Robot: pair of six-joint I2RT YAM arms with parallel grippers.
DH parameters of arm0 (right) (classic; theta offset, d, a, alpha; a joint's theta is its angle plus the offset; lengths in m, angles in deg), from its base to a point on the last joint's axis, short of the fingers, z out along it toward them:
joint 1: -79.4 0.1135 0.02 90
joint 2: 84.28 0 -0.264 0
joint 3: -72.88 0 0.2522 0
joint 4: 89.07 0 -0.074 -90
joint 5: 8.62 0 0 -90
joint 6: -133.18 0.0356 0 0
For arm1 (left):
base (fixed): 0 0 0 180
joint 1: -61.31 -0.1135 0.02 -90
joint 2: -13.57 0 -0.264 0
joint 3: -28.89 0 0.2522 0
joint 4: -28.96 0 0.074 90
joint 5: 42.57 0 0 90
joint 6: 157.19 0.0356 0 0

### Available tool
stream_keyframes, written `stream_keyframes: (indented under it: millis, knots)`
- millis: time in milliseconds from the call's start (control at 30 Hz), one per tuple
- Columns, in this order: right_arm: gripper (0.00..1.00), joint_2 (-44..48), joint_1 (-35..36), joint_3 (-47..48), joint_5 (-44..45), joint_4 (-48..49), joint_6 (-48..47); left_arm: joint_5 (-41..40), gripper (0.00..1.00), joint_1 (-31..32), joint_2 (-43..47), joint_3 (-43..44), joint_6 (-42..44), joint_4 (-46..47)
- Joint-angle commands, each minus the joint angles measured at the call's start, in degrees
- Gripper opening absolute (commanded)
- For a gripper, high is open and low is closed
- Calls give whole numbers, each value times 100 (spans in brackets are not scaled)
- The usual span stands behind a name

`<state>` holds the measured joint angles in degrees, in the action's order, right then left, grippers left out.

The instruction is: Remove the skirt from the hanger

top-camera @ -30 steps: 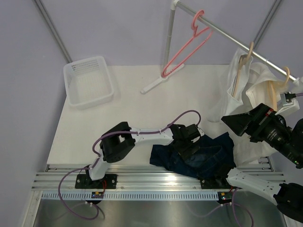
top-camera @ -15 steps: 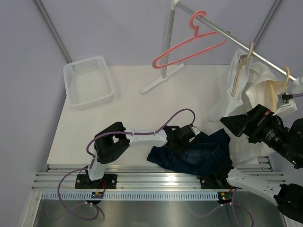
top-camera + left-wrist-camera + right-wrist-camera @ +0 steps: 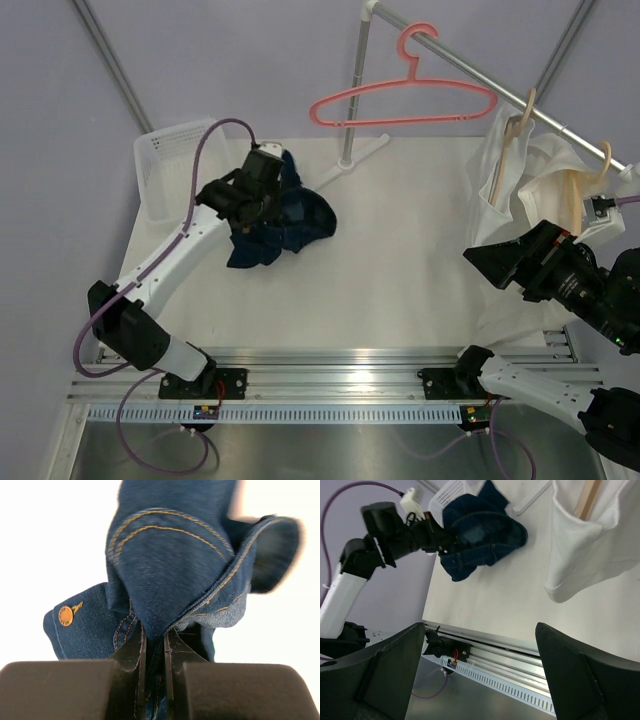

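Next, the left gripper moves outward and to the left in the top view, then down into the white basket to release the skirt, as the hanger hangs bare.
The dark blue denim skirt hangs bunched from my left gripper over the far left of the table, beside the basket. In the left wrist view the jaws stand almost together, with a fold of the skirt pinched between them at the left gripper. The pink hanger hangs bare on the metal rail, well away from the skirt. My right gripper hovers open at the right, fingers wide apart with nothing between them. The right gripper looks across the table at the skirt.
A white basket sits at the far left behind the left arm. White garments hang on wooden hangers at the right end of the rail, close to my right gripper. The rail's upright and foot stand at the back.
My left gripper shut on the skirt near the front middle and carried it up and back to the far left by the basket. The bare pink hanger has swung round on the rail.
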<state>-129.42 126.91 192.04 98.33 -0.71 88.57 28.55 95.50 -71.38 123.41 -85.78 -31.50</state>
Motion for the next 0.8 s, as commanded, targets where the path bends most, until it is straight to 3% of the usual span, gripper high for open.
stream_keyframes:
  millis: [0,67,333,500,600,767]
  knots:
    - [99,-214,-31,50,10,-895,-153,-223,0,-456,206,783,250,-525]
    - [100,-275,-22,103,-7,-895,-223,83,0,-1149,320,1055,294,-403]
    - [100,-512,-31,33,-297,-868,-285,946,0,-1951,347,2067,479,862]
    - [99,-671,-22,156,-587,-912,-188,1341,0,-2766,103,2313,5,1794]
    - [100,-767,-31,164,-684,-1035,-188,1676,0,-3259,-205,2507,-486,1883]
    - [100,-864,-31,182,-728,-1071,-223,2176,0,-3735,-259,2156,-1163,2515]
